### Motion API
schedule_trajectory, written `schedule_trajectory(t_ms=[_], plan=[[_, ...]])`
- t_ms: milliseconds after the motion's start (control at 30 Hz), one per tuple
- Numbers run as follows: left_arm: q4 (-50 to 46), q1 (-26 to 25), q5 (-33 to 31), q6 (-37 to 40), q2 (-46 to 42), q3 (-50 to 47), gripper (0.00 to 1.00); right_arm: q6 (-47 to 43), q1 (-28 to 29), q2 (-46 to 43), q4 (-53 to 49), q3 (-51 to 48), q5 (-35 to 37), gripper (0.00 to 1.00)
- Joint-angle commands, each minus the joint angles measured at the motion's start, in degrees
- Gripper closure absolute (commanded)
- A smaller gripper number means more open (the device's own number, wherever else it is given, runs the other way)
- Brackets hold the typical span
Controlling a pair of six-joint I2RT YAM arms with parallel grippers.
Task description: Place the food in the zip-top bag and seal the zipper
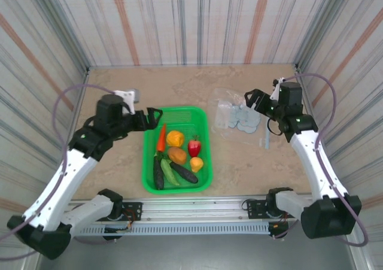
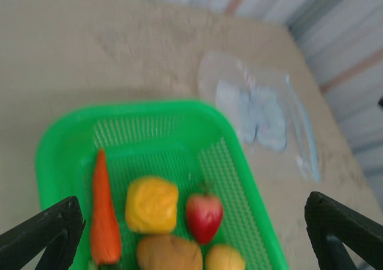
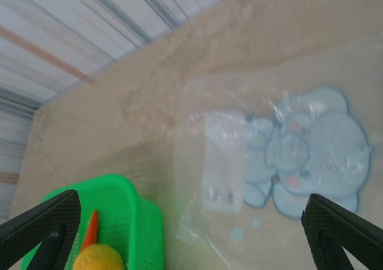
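Note:
My right gripper is above the light-blue zipper's middle and nearer to the basket. It will move down and away from the basket next, with its fingers tilting down onto the zipper's middle.
The toy food lies in a green mesh basket: an orange carrot, an orange-yellow fruit, a red strawberry, a small yellow fruit, a green cucumber and dark long pieces. The clear zip-top bag lies flat to the basket's right, its light-blue zipper along the right edge. My left gripper hovers open above the basket's far left corner. My right gripper hangs open high over the bag, near the zipper's far end. The carrot and strawberry sit in the basket, below my open left gripper.
Striped walls enclose the beige table on three sides. The basket stands in the middle, near the front rail. Bare tabletop lies behind the basket and left of it.

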Motion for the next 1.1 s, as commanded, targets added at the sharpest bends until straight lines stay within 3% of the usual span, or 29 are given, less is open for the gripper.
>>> schedule_trajectory(t_ms=[0, 100, 233, 333, 400, 600, 800, 1067], plan=[[-8.46, -1.39, -0.04, -1.80, 0.90, -1.42, 0.01, 2.58, -0.47, 4.73, -2.39, 2.11, -1.82, 0.04], [-9.66, -1.55, 0.03, -0.61, 0.22, -2.67, 0.01, -0.26, 0.06, 8.20, -1.45, 0.17, 5.08, 0.17], [-8.54, -3.75, 1.04, -0.11, -3.65, -4.93, 0.01, 0.74, -3.19, 11.26, 1.51, -3.74, 11.00, 0.19], [-6.47, -6.63, 0.27, 1.16, -5.73, -6.77, 0.02, -1.60, -5.50, 16.15, 1.26, -2.22, 12.33, 0.19], [-5.60, -7.88, -0.13, 2.40, -6.11, -7.69, 0.01, 0.31, -6.78, 19.78, -0.14, -0.88, 17.05, 0.16], [-4.62, -12.23, -5.06, 6.15, -7.20, -9.90, 0.01, -1.48, -13.33, 23.29, 3.31, -3.31, 7.35, 0.30], [-3.81, -12.64, -4.67, 7.26, -6.78, -9.76, 0.01, -0.99, -16.74, 27.35, 8.11, -5.44, -5.93, 0.36], [-1.47, -10.55, -0.39, 7.82, -7.08, -10.45, 0.01, 2.95, -20.83, 26.30, 16.60, -12.01, -12.55, 0.44]])
